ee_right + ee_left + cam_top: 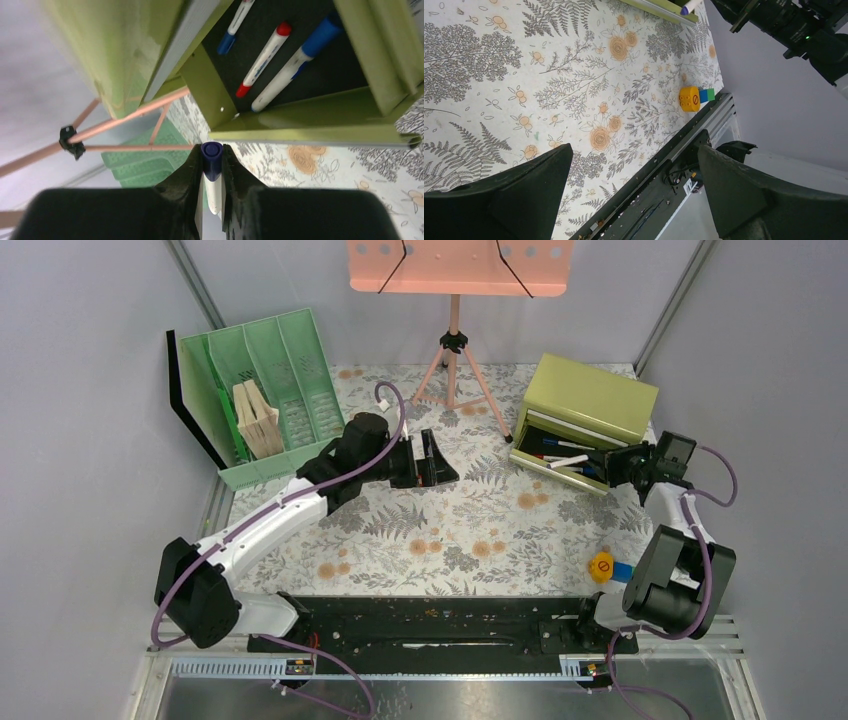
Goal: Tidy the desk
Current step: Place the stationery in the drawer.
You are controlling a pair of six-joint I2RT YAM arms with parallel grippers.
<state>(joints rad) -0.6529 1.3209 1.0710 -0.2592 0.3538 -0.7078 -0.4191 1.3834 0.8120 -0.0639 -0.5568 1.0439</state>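
Observation:
My right gripper will next turn and go down toward the drawer's bottom (580, 465) beside the red-capped marker (265, 52) and then release, because the white marker sticks out over the drawer's front side.
The desk (470, 530) has a white-grey fern print with orange flowers; it also shows in the left wrist view (564, 85). My right gripper (612, 462) is at the open drawer (560, 455) of an olive-green box (590, 395). In the right wrist view it (212, 152) is shut on a white marker with a dark blue cap (212, 170), over the open drawer (320, 125). Inside the drawer lie a red-capped marker (265, 52) and two blue-capped ones (300, 55). My left gripper (440, 458) is open and empty over the desk's middle back (634, 149).
A green file organizer (270, 390) with wooden pieces stands at the back left. A pink music stand (455, 350) stands at the back centre. A yellow, blue and green toy block (605, 567) lies near the front right edge, also in the left wrist view (691, 98).

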